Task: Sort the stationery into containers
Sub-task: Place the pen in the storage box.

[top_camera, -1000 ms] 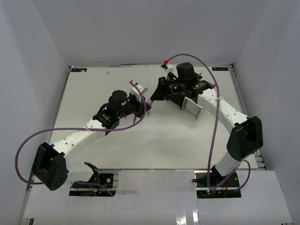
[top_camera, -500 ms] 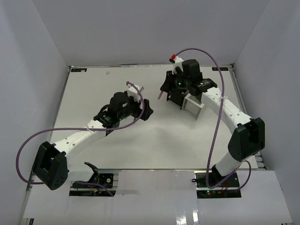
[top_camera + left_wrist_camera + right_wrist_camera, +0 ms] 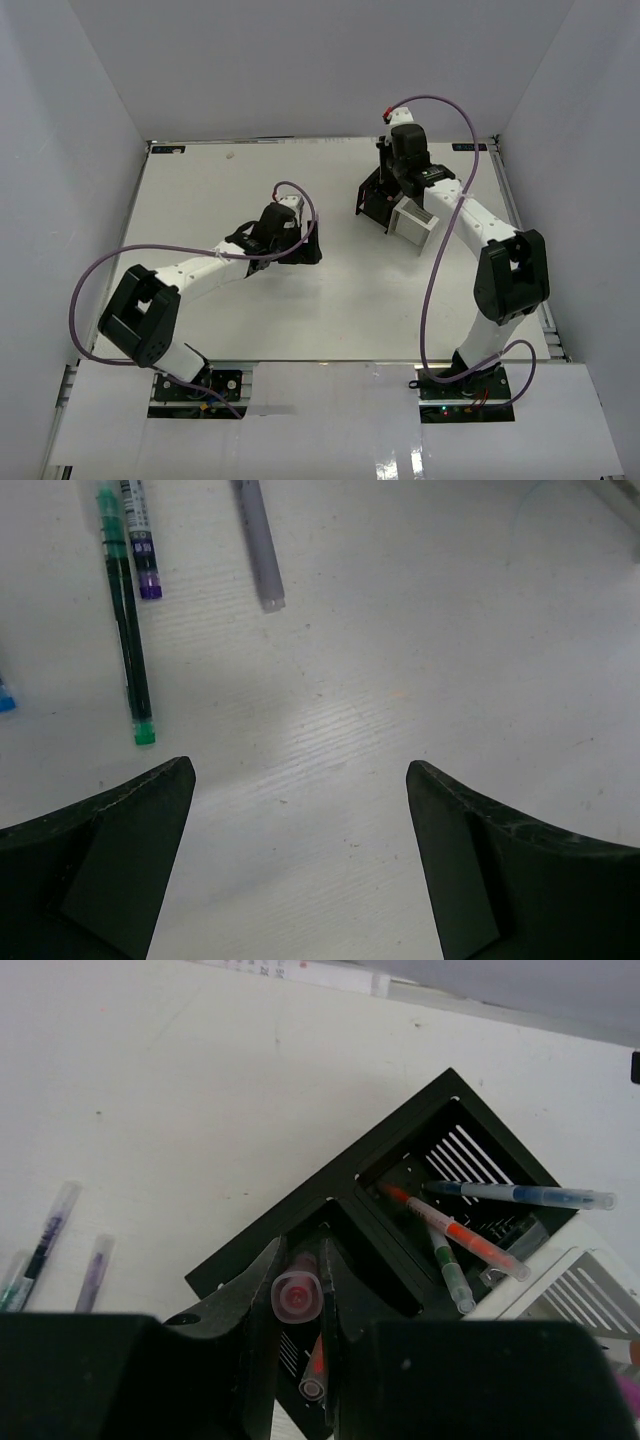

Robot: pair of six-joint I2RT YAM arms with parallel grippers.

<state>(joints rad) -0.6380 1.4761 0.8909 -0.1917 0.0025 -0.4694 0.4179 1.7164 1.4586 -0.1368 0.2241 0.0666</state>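
I will next move my left gripper outward and down over the near end of the grey pen (image 3: 258, 545), because the bare table on both sides leaves room for its open fingers.
My right gripper (image 3: 300, 1250) is shut on a pink-red pen (image 3: 297, 1295), seen end-on and pointing down into the near compartment of the black container (image 3: 300, 1210). Another red pen (image 3: 313, 1365) lies in that compartment. The far compartment holds an orange pen (image 3: 462, 1236), a blue pen (image 3: 520, 1195) and a green one (image 3: 446, 1262). The white container (image 3: 585, 1278) stands beside it at lower right. My left gripper (image 3: 300, 770) hangs open over bare table. Ahead of it lie a green pen (image 3: 128, 630), a purple pen (image 3: 140, 535) and a grey pen (image 3: 258, 545).
From above, the black container (image 3: 372, 205) and white container (image 3: 412, 222) sit at the back right, with the right gripper (image 3: 383, 190) over them. The left gripper (image 3: 303, 245) is mid-table. A few loose pens (image 3: 45, 1230) lie left of the black container.
The two grippers met over a pen mid-table. The left gripper opened and let go; the right arm carried the pen back and right to the black container.
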